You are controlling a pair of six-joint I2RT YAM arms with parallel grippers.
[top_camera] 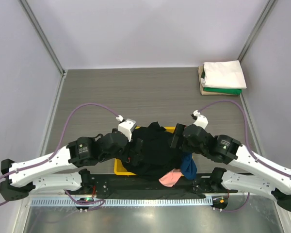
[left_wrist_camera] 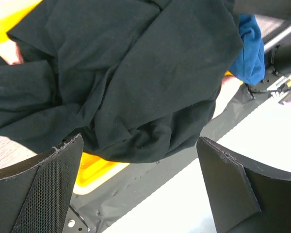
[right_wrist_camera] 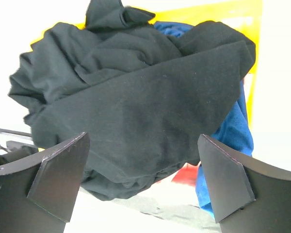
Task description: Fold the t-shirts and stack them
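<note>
The black t-shirt is on top, over the blue shirt (top_camera: 188, 166), so I should move my right gripper to the left in the top view and down onto the black t-shirt's middle (top_camera: 161, 141).
A crumpled black t-shirt (top_camera: 155, 150) lies heaped on top of the yellow tray (top_camera: 120, 168) at the near table edge, between my two arms. A blue shirt (top_camera: 188, 166) and a pink shirt (top_camera: 169, 177) hang out from under it on the right. My left gripper (top_camera: 136, 148) is open at the heap's left side; the black shirt (left_wrist_camera: 136, 82) fills its view beyond the fingers. My right gripper (top_camera: 176, 140) is open at the heap's right side, facing the black shirt (right_wrist_camera: 140, 111) with blue cloth (right_wrist_camera: 233, 136) beside it. Neither holds cloth.
A stack of folded shirts, white (top_camera: 224, 74) on top, green (top_camera: 223, 91) below and tan underneath, sits at the far right corner. A black mat strip (top_camera: 150, 191) and a metal rail run along the near edge.
</note>
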